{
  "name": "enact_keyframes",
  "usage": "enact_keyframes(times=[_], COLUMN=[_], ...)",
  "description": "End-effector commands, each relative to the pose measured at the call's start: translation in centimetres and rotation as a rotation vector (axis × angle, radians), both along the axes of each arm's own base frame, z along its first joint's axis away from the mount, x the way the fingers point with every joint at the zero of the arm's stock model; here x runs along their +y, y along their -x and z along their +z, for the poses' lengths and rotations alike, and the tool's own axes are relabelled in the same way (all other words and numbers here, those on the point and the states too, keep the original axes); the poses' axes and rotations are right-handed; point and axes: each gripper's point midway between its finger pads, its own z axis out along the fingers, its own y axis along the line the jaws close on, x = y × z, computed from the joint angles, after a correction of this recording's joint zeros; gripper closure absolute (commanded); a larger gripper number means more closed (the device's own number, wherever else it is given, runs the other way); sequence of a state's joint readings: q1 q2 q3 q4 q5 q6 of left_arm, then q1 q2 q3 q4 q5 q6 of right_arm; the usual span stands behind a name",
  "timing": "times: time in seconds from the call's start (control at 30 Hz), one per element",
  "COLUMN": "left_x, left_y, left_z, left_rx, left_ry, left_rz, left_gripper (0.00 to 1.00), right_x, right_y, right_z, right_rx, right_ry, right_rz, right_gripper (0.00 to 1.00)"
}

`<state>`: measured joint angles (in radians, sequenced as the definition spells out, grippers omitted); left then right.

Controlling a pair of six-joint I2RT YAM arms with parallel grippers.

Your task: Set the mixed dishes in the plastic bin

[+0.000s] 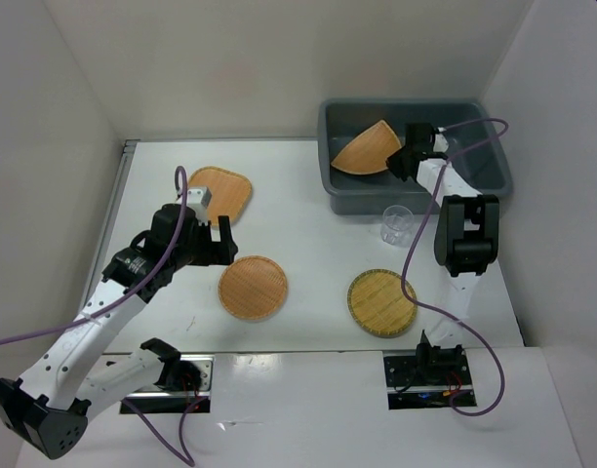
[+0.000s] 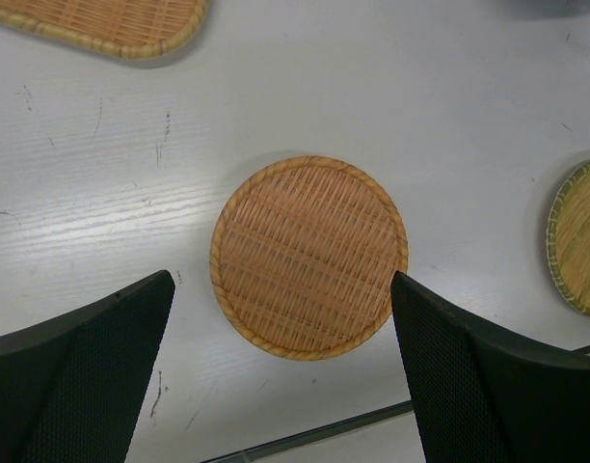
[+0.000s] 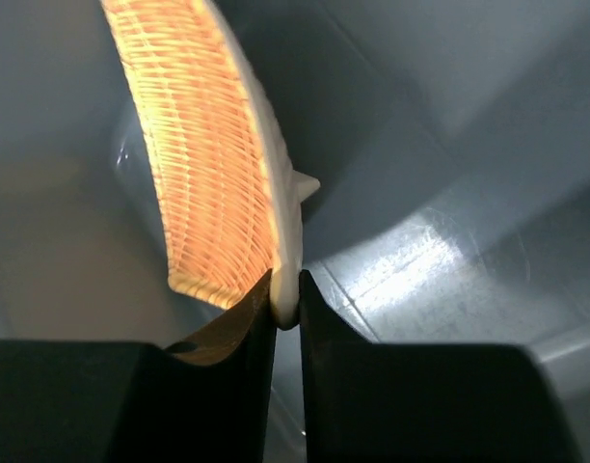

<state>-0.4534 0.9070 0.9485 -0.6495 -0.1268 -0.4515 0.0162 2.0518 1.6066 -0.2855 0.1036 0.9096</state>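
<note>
The rectangular plate is farther outward and below, so my left gripper will move outward and down and turn its fingers to straddle that plate's near rim (image 2: 107, 44), which runs crosswise.
My right gripper (image 1: 404, 159) is shut on the rim of a rounded-triangular woven plate (image 1: 367, 150) and holds it tilted inside the grey-blue plastic bin (image 1: 494, 156). The wrist view shows the plate (image 3: 213, 164) edge-on, pinched at my right gripper (image 3: 286, 301). My left gripper (image 1: 213, 242) is open and empty above the table, just left of the round orange plate (image 1: 253, 288). That plate (image 2: 308, 256) lies flat between and ahead of my open left gripper (image 2: 281, 289). A rectangular plate (image 1: 220, 193) lies at the back left. The paler yellow round plate (image 1: 382, 302) and the clear glass cup (image 1: 395, 223) stand on the table.
The bin stands at the back right against the white walls. The glass cup is just in front of the bin's near wall, next to my right arm (image 1: 464, 234). A purple cable (image 1: 416, 253) hangs beside that arm.
</note>
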Motion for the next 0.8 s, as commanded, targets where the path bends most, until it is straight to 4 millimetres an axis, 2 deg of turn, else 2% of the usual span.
enact_keyframes(times=[0.0, 0.07, 0.1, 0.17, 0.2, 0.23, 0.33, 0.37, 0.4, 0.47, 0.57, 0.6, 0.63, 0.67, 0.7, 0.73, 0.77], left_x=[-0.3, -0.3, -0.2, -0.2, -0.3, -0.3, -0.4, -0.4, -0.6, -0.8, -0.8, -0.8, -0.9, -0.2, 0.0, 0.1, 0.7], left_y=[-0.7, -0.7, -0.7, -0.6, -0.8, -0.8, -1.0, -1.0, -1.1, -1.4, -2.3, -2.4, -2.9, -3.0, -3.1, -3.5, -3.7], left_z=[0.8, 0.8, 0.4, 0.4, 0.6, 0.6, 0.8, 0.2, 0.4, 0.2, -0.4, -0.7, -0.2, -0.6, 0.5, 1.7, 2.0], left_rx=[-0.040, -0.040, -0.032, -0.031, -0.040, -0.040, -0.051, -0.031, -0.038, -0.028, 0.000, 0.009, -0.013, -0.012, -0.054, -0.106, -0.134], left_ry=[0.020, 0.020, 0.016, 0.016, 0.020, 0.020, 0.025, 0.028, 0.039, 0.055, 0.064, 0.064, 0.082, 0.072, 0.115, 0.137, 0.139], left_rz=[0.013, 0.013, 0.013, 0.013, 0.013, 0.013, 0.013, 0.021, 0.026, 0.040, 0.094, 0.112, 0.126, 0.173, 0.206, 0.216, 0.255], left_gripper=[0.00, 0.00, 0.00, 0.00, 0.00, 0.00, 0.00, 0.00, 0.00, 0.00, 0.00, 0.00, 0.00, 0.00, 0.00, 0.00, 0.00], right_x=[-0.6, -0.9, -0.9, -1.3, -1.9, -1.9, -2.4, -2.4, -2.6, -2.9, -4.3, -5.4, -5.9, -6.7, -7.6, -7.9, -8.4], right_y=[-1.7, -1.7, -1.6, -1.7, -1.7, -1.6, -1.4, -1.3, -1.1, -0.9, 0.3, 1.2, 1.8, 2.4, 3.3, 4.2, 4.8], right_z=[3.7, 3.7, 3.7, 3.0, 3.3, 2.6, 2.1, 2.9, 2.4, 3.7, 5.6, 7.1, 7.7, 8.5, 8.6, 11.1, 12.1], right_rx=[-0.092, -0.091, -0.090, -0.078, -0.078, -0.059, -0.048, -0.061, -0.050, -0.067, -0.078, -0.099, -0.100, -0.111, -0.102, -0.148, -0.163], right_ry=[0.005, 0.020, 0.027, 0.022, 0.022, 0.029, 0.029, 0.029, 0.036, 0.047, 0.105, 0.142, 0.160, 0.173, 0.185, 0.196, 0.202], right_rz=[-0.010, -0.012, -0.006, -0.009, -0.018, -0.013, -0.021, -0.022, -0.030, -0.043, -0.100, -0.148, -0.171, -0.198, -0.221, -0.244, -0.250], right_gripper=[0.81, 0.72, 0.65, 0.61, 0.55, 0.51, 0.49, 0.48, 0.45, 0.43, 0.43, 0.41, 0.38, 0.38, 0.38, 0.38, 0.38])
